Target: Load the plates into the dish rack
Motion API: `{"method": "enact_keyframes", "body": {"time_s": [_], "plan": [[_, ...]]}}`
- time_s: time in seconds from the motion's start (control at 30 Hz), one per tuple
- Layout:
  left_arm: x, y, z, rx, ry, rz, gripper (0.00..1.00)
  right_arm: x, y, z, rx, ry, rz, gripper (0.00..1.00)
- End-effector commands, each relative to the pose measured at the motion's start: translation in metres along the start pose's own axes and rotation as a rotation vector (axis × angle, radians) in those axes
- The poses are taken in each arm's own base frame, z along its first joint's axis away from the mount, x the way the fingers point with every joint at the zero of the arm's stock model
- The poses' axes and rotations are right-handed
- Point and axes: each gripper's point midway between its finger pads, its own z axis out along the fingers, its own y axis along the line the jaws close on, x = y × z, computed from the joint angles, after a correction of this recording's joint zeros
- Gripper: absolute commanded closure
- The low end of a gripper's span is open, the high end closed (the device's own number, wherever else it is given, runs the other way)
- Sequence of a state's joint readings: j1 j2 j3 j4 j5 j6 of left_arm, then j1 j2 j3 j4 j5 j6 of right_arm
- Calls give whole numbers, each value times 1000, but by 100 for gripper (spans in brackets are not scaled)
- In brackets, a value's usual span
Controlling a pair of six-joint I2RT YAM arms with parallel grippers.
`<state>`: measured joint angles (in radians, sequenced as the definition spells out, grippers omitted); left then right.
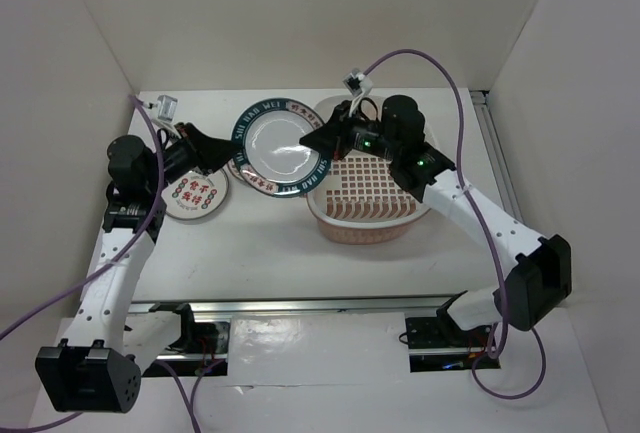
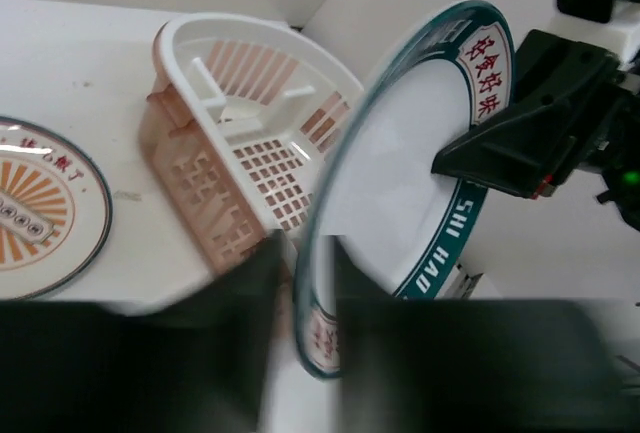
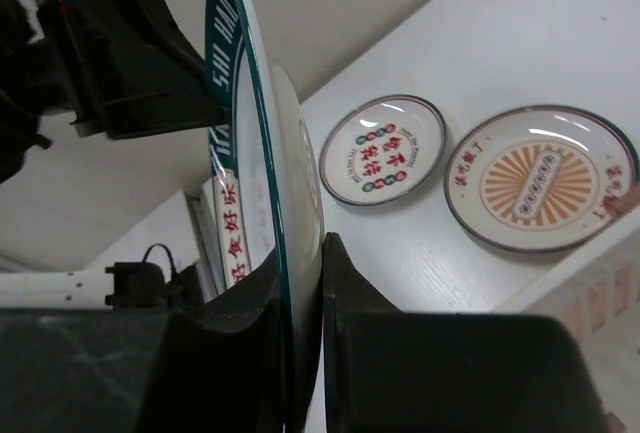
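The bottom of the rack is empty, so the robot's right gripper will next move back over the rack's slotted bottom, turn its fingers downward, lower the teal-rimmed plate [image 1: 275,143] in and let go.
The teal-rimmed plate [image 1: 275,143] hangs tilted in the air between both arms, beside the pink-and-white dish rack [image 1: 365,228]. My left gripper [image 1: 232,156] is shut on its left rim; in the left wrist view the rim [image 2: 400,153] stands between the jaws of that gripper [image 2: 305,293]. My right gripper [image 1: 312,140] is shut on its right rim, and in the right wrist view the plate [image 3: 255,153] is pinched in the gripper [image 3: 300,263]. A plate with red characters [image 1: 195,193] lies on the table at left. A sunburst plate [image 3: 540,178] lies beside it, hidden under the teal plate in the top view.
The rack [image 2: 200,173] holds no plates and stands right of centre. White walls close in the table on three sides. A purple cable arcs over the right arm [image 1: 470,203]. A metal rail [image 1: 300,305] runs along the near edge.
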<state>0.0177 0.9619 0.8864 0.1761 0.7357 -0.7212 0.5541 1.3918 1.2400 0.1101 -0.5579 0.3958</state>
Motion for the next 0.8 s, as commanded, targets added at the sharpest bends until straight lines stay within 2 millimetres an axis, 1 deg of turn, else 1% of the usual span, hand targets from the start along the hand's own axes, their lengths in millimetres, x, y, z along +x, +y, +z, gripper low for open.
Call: {"method": "enact_keyframes", "body": {"time_s": [0.0, 0.03, 0.07, 0.1, 0.13, 0.17, 0.2, 0.23, 0.27, 0.3, 0.33, 0.37, 0.47, 0.53, 0.63, 0.67, 0.7, 0.73, 0.77], "plan": [[-24, -7, -7, -66, -65, 12, 28, -36, -28, -17, 273, -79, -88, 100], [-23, -4, -10, -101, -64, 14, 7, -44, -30, -25, 337, -96, -99, 100], [-16, 11, -15, -192, -47, -20, 0, -49, -49, -43, 506, -108, -101, 100], [-18, 15, -20, -238, -49, -3, 0, -63, -56, -57, 599, -144, -104, 100], [-17, 18, -26, -282, -49, -1, 0, -67, -59, -68, 670, -157, -105, 100], [-17, 30, -31, -355, -56, -5, 0, -73, -59, -83, 722, -170, -127, 100], [-7, 36, -39, -403, -29, -14, 0, -70, -76, -102, 868, -161, -129, 100], [-5, 38, -44, -431, -27, -8, 0, -80, -74, -116, 919, -184, -132, 100], [-3, 45, -47, -468, -22, -6, 0, -79, -76, -124, 968, -178, -136, 100], [-3, 45, -51, -480, -21, 17, 0, -75, -86, -144, 1082, -156, -144, 100], [4, 51, -53, -498, -5, 14, 0, -75, -85, -150, 1116, -149, -152, 100], [8, 54, -56, -515, -1, 9, 0, -69, -92, -165, 1201, -132, -152, 100], [7, 52, -57, -511, -8, 14, 0, -56, -94, -174, 1263, -104, -142, 100], [10, 54, -57, -515, -1, 9, 0, -32, -102, -180, 1319, -54, -126, 100], [11, 53, -56, -507, 3, 8, 0, -1, -100, -169, 1295, -4, -91, 100], [11, 53, -56, -507, 3, 8, 0, 16, -103, -167, 1297, 32, -91, 100], [11, 53, -56, -507, 3, 8, 0, 27, -102, -162, 1295, 55, -99, 100], [11, 53, -56, -507, 3, 8, 0, 31, -102, -157, 1286, 45, -90, 100], [11, 53, -56, -507, 3, 8, 0, 41, -106, -159, 1296, 65, -86, 100]]}}
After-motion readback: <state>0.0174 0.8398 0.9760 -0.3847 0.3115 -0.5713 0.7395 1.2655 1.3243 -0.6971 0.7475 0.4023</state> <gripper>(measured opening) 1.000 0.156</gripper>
